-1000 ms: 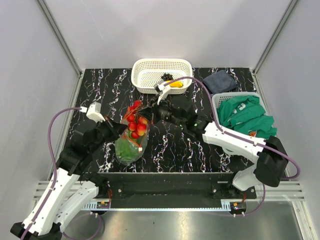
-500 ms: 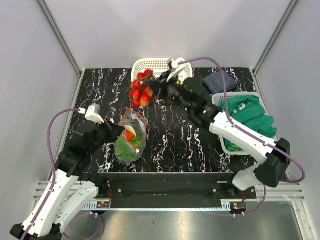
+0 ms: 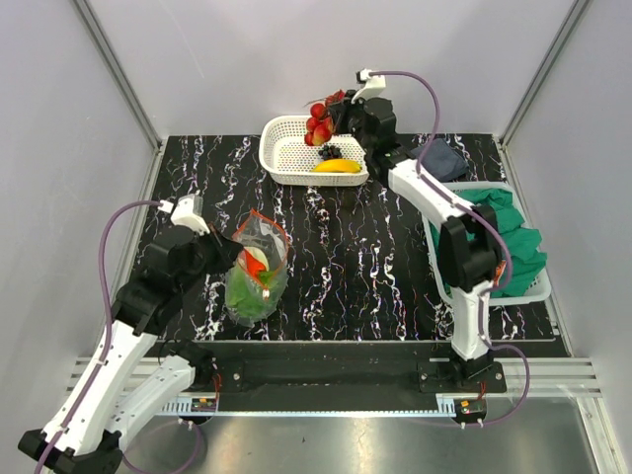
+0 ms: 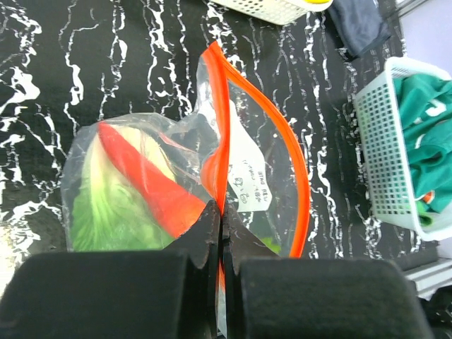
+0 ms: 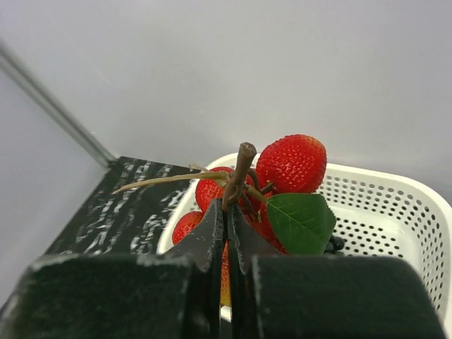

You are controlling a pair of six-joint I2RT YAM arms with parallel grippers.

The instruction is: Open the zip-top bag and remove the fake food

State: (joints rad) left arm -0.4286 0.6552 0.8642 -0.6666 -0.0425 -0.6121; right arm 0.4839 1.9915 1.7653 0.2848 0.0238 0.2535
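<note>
The strawberries still hang above the basket, so my right gripper should next go down toward the dark grape bunch (image 3: 330, 152) below it and let go of the strawberries' stem.
The clear zip-top bag (image 3: 255, 269) with an orange-red rim lies open on the black marble table; it also shows in the left wrist view (image 4: 233, 169). A red pepper (image 4: 145, 185) and green lettuce (image 4: 106, 212) are inside it. My left gripper (image 4: 220, 212) is shut on the bag's rim. My right gripper (image 5: 227, 212) is shut on the stem of a red strawberry bunch (image 5: 282, 176) and holds it above the white lattice basket (image 3: 286, 158). A yellow banana (image 3: 337, 166) and a dark grape bunch (image 3: 330, 152) lie in that basket.
A second white basket (image 3: 442, 197) with a green cloth (image 3: 499, 232) stands at the right. A dark grey cloth (image 3: 434, 158) lies at the back right. Grey walls close in the table on three sides.
My right gripper has carried the strawberry bunch out of the bag, up and back to above the white basket. My left gripper has kept hold of the bag's rim.
</note>
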